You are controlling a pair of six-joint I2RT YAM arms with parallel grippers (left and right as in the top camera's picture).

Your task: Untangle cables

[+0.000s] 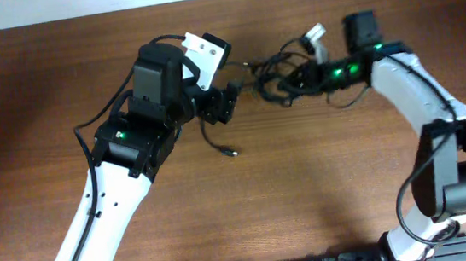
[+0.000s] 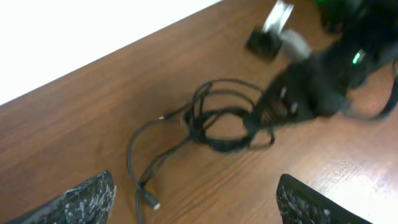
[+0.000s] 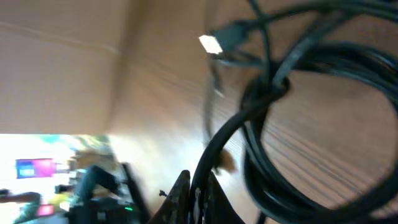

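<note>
The single cable still runs into the tangled loops, so I should lift my right gripper high above them, then lower it and release that cable.
The cables (image 1: 267, 80) are thin and black, tangled in loops on the wooden table between my two grippers. One loose strand (image 1: 217, 141) trails toward the front and ends in a small light-tipped plug. In the left wrist view the tangle (image 2: 217, 121) lies ahead of my left gripper (image 2: 196, 202), which is open and empty, with the plug end (image 2: 151, 201) near its left finger. My right gripper (image 3: 198, 199) is shut on a black cable strand (image 3: 249, 118); the loops hang close before its camera, and a silver plug (image 3: 211, 43) shows above. In the overhead view it (image 1: 297, 80) sits at the tangle's right end.
The wooden table's (image 1: 323, 173) far edge (image 1: 51, 19) meets a white wall. The small black and silver block (image 2: 270, 34) beyond the tangle is the camera on my right gripper. The right arm's white links (image 1: 418, 95) run down the right side, the left arm's (image 1: 111, 202) down the left.
</note>
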